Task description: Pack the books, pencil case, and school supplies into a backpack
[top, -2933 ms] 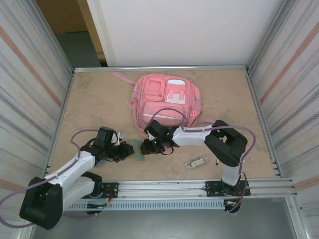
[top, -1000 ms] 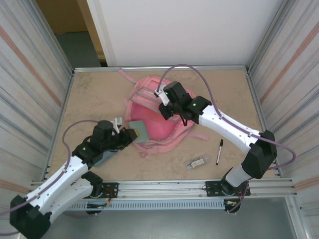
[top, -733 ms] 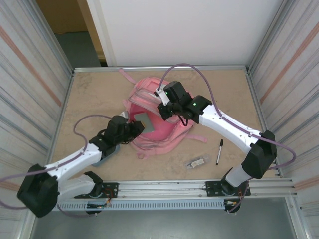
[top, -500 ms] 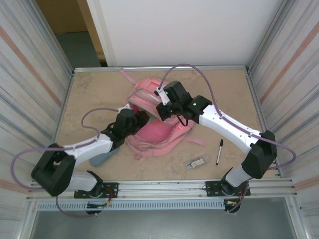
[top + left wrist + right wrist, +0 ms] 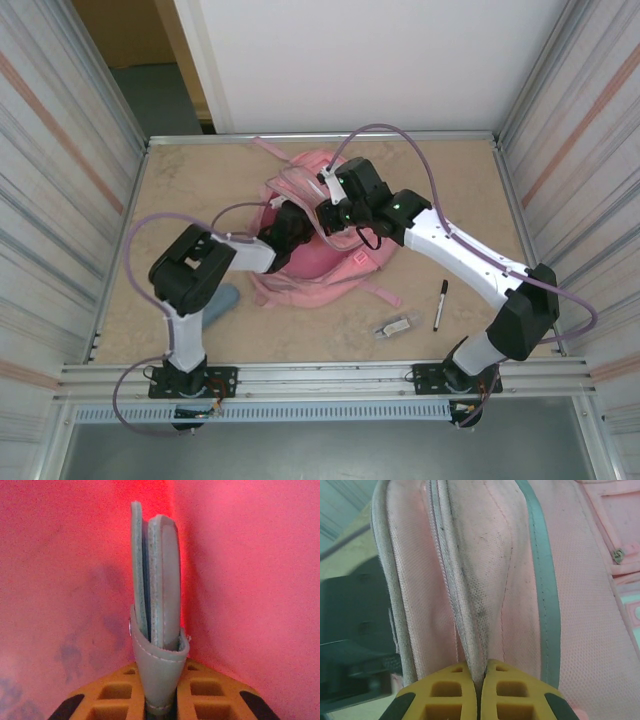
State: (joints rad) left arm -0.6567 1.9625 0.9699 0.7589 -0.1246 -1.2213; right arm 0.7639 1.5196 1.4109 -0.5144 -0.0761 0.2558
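Note:
My right gripper moves back and down over the backpack's opening (image 5: pixel 314 258) next. Then it releases the zipper edge, since that opening lies below the gripper, toward my base.
The pink backpack (image 5: pixel 322 268) lies mid-table with its top pulled open. My right gripper (image 5: pixel 331 214) is shut on the backpack's zipper edge (image 5: pixel 470 605) and holds it up. My left arm (image 5: pixel 285 232) reaches into the opening. Its gripper (image 5: pixel 160 700) is shut on the sage-green book (image 5: pixel 156 580), held edge-on with red-pink lining all around it. The blue-grey pencil case (image 5: pixel 224 297) lies on the table by the left arm's elbow, partly covered. The black pen (image 5: pixel 440 304) and the small clear-and-grey item (image 5: pixel 395 326) lie at the near right.
Metal walls close in the table on the left and right, with a rail along the near edge. A pink strap (image 5: pixel 385 292) trails from the backpack toward the pen. The left arm's black wrist (image 5: pixel 350 630) sits close beside the held edge.
The left gripper has carried the green book from the near-left of the table up and into the backpack's opening. The right gripper has shut on the backpack's edge and raised it.

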